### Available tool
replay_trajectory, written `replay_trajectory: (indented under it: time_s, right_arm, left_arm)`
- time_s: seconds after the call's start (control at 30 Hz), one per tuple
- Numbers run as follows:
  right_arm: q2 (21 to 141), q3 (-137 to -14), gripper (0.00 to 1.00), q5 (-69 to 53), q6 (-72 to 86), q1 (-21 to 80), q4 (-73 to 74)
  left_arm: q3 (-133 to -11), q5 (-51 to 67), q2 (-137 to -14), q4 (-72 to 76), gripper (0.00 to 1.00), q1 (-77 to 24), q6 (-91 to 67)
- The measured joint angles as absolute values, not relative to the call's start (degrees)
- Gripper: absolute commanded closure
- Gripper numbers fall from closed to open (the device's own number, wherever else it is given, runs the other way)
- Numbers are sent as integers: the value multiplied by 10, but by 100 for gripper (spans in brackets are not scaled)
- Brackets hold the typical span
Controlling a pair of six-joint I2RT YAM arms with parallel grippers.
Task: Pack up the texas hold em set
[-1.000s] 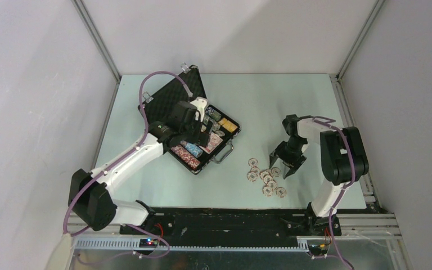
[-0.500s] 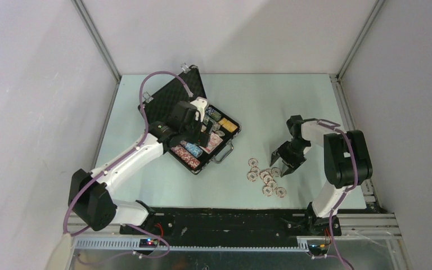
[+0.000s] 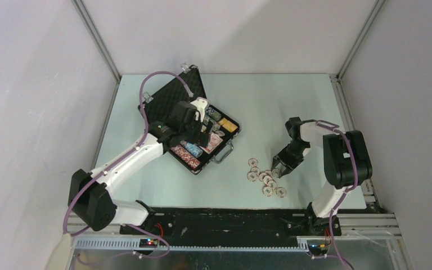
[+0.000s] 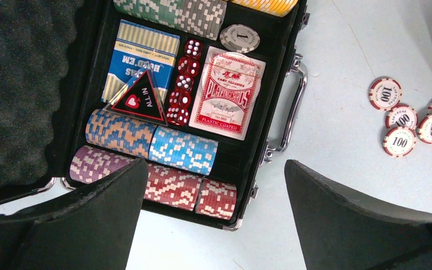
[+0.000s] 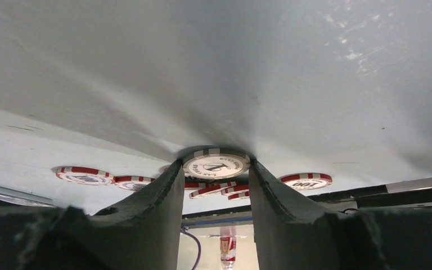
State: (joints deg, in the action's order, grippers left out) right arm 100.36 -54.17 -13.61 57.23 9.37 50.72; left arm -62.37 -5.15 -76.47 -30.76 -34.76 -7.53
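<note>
I will lift my right gripper next. Then I will move it away from my base to the case, over the single grey chip by the red deck (image 3: 220, 133).
The black case (image 3: 229, 136) lies open at the table's left, its foam lid (image 3: 171, 97) tipped back. In the left wrist view it holds rows of coloured chips (image 4: 183, 151), a blue card deck (image 4: 140, 56), a red deck (image 4: 228, 93) and red dice (image 4: 181, 90). My left gripper (image 4: 215, 166) hovers open above the case's near corner, holding nothing. Loose red-and-white chips (image 3: 267, 181) lie scattered on the table to the right. My right gripper (image 5: 215, 169) is down at that pile, its fingertips pressed against both edges of a grey-white poker chip (image 5: 216, 164) lying flat.
A silver handle (image 4: 292, 109) sticks out of the case toward the loose chips (image 4: 399, 118). A black "ALL IN" triangle (image 4: 139, 101) rests on the blue card deck. Grey walls enclose the table on three sides. Further red-edged chips (image 5: 306, 180) lie just beyond the right fingers.
The right gripper has stayed down at the chip pile, barely shifting, and its jaws have narrowed onto one chip. The left arm has not moved.
</note>
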Motion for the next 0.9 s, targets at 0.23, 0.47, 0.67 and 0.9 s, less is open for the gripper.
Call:
replay_trajectory:
  time_s: [0.23,0.47,0.67,0.9]
  right_arm:
    - [977,-550,58,-110,568,94,500]
    - [940,-648,59,-114,560,128,488]
    - [978,-769,62,-143,541,204,457]
    - [1099,-918,62,-170,520,265,445]
  left_arm:
    - [-624,-52,-760,-308,2,-348,-76]
    - [-624,-52,-755,-307,2,-348,-76]
    - [-623,-59,-747,-307,2,-347,-86]
    - [-613,-69,-729,-310,2,-332,-102]
